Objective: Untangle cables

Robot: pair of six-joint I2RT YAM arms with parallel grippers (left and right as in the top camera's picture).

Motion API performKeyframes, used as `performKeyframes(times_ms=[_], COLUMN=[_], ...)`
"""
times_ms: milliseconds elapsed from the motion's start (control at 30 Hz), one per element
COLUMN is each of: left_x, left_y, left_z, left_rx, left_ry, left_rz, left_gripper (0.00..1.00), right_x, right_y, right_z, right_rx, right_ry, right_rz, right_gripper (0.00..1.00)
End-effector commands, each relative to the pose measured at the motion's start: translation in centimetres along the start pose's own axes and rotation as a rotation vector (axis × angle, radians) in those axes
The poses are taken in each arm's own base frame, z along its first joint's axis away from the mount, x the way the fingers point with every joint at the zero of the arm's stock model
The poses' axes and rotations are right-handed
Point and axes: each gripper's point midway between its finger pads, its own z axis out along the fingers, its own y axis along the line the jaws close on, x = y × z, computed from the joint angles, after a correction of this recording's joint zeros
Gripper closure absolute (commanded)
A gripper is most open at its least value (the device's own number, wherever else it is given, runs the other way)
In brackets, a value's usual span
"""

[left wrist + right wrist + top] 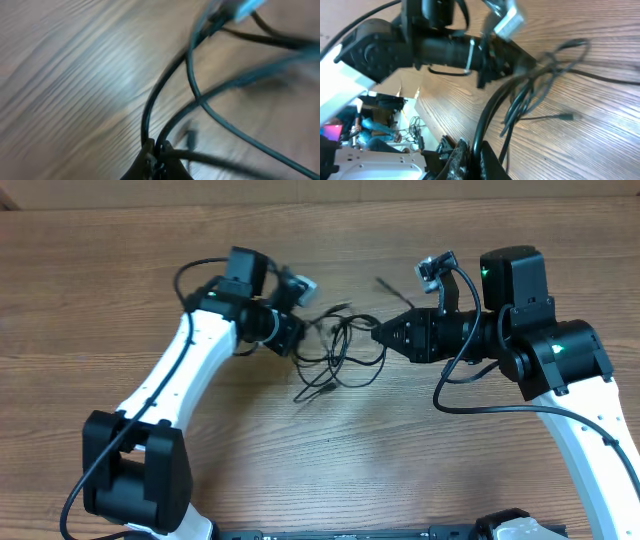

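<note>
I need to pull my right gripper off the bunched loops next and lower it toward the tabletop below to spread and release the strands.
The cables (340, 350) are thin black cords tangled in loops at the table's middle, held between both grippers. My left gripper (298, 338) is shut on cable strands at the tangle's left side; in the left wrist view the strands (165, 100) run up from its closed fingertips (156, 149). My right gripper (378, 335) is shut on a cable at the tangle's right side; in the right wrist view a cord (490, 115) rises from between its fingers (474, 150). A loose plug end (302, 394) lies below the tangle, another (382, 281) lies above it.
The wooden table (330, 470) stretches in front of the tangle. The left arm (190, 360) and right arm (560, 360) flank the cables. The left arm and its wrist camera (505, 20) show in the right wrist view.
</note>
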Motion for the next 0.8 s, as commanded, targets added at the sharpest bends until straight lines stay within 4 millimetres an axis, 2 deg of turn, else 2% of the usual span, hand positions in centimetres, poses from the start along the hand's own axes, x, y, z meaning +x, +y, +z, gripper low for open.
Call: performKeyframes(times_ms=[0,100,267,367,400,433,467,500,700,767], left_x=[2.5,3.3,3.6,3.7,3.7,3.6,3.4,3.3,3.0,2.3], left_y=[5.4,6.1,6.7,6.9,6.5,6.3,5.7,5.4,5.5,5.3], left_z=[-1.0,-1.4,-1.9,-2.2,-2.2,-2.2,-2.1,-2.1,-2.0,-2.1], left_rx=[-0.231,-0.238,-0.231,-0.194,-0.155,-0.139,-0.100,-0.085,-0.084,-0.066], left_ry=[0.058,0.073,0.059,0.053,0.054,0.053,0.052,0.050,0.038,0.013], left_rz=[-0.323,-0.394,-0.519,-0.543,-0.530,-0.518,-0.479,-0.463,-0.448,-0.394], left_gripper=[0.96,0.96,0.95,0.96,0.96,0.96,0.96,0.96,0.96,0.96], right_x=[-0.4,-0.4,-0.4,0.2,0.9,1.0,1.5,1.8,5.5,6.8], right_y=[0.1,-0.2,-2.7,-6.4,-9.3,-9.7,-11.9,-12.8,-16.7,-18.1], right_z=[-0.5,-0.5,-0.8,-1.8,-3.2,-3.5,-4.5,-4.7,-2.1,-0.7], right_rx=[0.028,0.040,0.181,0.388,0.565,0.594,0.728,0.778,0.865,0.877], right_ry=[-0.021,-0.022,-0.051,-0.097,-0.149,-0.157,-0.184,-0.181,-0.001,0.093], right_rz=[-0.009,-0.006,0.131,0.328,0.450,0.465,0.501,0.507,0.557,0.541], right_gripper=[0.96,0.96,0.96,0.96,0.96,0.96,0.96,0.96,0.96,0.95])
